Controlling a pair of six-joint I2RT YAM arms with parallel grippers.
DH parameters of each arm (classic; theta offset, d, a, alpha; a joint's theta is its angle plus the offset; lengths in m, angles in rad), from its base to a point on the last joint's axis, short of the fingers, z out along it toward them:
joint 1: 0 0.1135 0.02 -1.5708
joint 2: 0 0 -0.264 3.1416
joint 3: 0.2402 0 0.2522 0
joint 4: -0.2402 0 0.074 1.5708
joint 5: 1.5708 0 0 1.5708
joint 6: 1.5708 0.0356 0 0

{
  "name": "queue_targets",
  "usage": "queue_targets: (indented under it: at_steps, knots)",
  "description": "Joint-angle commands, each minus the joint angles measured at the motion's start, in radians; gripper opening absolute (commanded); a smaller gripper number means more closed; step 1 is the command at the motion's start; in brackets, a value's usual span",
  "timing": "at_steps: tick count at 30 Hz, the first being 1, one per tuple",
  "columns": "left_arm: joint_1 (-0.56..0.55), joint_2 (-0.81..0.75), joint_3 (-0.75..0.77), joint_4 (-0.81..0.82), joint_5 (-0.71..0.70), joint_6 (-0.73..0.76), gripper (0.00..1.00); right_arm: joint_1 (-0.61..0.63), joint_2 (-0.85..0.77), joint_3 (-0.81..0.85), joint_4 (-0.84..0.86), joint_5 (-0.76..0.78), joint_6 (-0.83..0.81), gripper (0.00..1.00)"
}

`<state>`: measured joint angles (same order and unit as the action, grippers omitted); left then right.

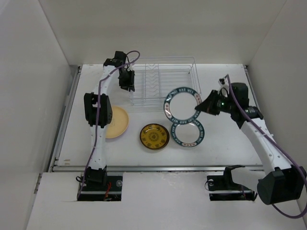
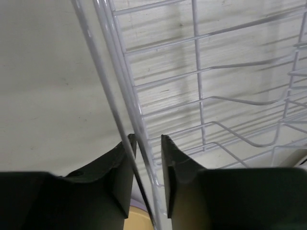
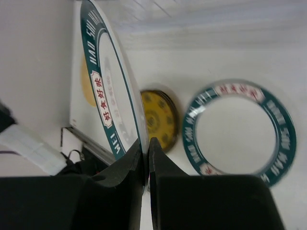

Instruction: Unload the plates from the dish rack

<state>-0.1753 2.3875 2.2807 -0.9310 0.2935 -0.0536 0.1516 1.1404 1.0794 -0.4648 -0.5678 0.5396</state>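
Note:
My right gripper moves back and down next, and lowers the held plate onto the matching teal-rimmed plate that lies flat on the table below.
The dish rack (image 1: 163, 79), a white wire basket, stands at the back centre and shows no plates in it. My left gripper (image 1: 127, 80) sits at its left end; its fingers straddle the rim wires (image 2: 144, 143) closely and are slightly open. My right gripper (image 1: 200, 106) is shut on the rim of a white plate with a teal patterned rim (image 1: 182, 103), held tilted above the table in front of the rack; it stands edge-on in the right wrist view (image 3: 108, 91). A second teal-rimmed plate (image 1: 188, 132) lies flat below it.
A small dark-gold patterned plate (image 1: 154, 136) lies front centre, left of the flat teal plate. A pale yellow plate (image 1: 117, 122) lies at the left, partly hidden by my left arm. High white walls enclose the table on three sides.

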Motion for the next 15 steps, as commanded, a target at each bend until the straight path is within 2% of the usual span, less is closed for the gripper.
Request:
queue_targets:
  at_steps: [1, 3, 4, 5, 10, 15]
  knots:
    - [-0.004, -0.066, 0.046, 0.023, 0.045, 0.055, 0.27, -0.014, -0.048, -0.156, -0.026, 0.075, 0.124, 0.0]
    - [-0.004, -0.076, 0.046, 0.023, 0.045, 0.055, 0.33, -0.014, -0.059, -0.217, -0.017, 0.132, 0.134, 0.0]
    - [-0.004, -0.088, 0.037, 0.014, 0.035, 0.055, 0.41, -0.014, -0.068, -0.229, -0.027, 0.15, 0.134, 0.0]
    - [-0.004, -0.103, 0.037, 0.014, 0.035, 0.055, 0.45, -0.014, -0.068, -0.245, -0.028, 0.163, 0.134, 0.0]
    - [-0.004, -0.146, 0.017, 0.014, 0.016, 0.064, 0.53, -0.023, -0.09, -0.329, -0.014, 0.239, 0.16, 0.0]
    - [-0.004, -0.206, 0.017, 0.003, -0.004, 0.064, 0.58, -0.032, -0.11, -0.397, -0.005, 0.313, 0.16, 0.0]
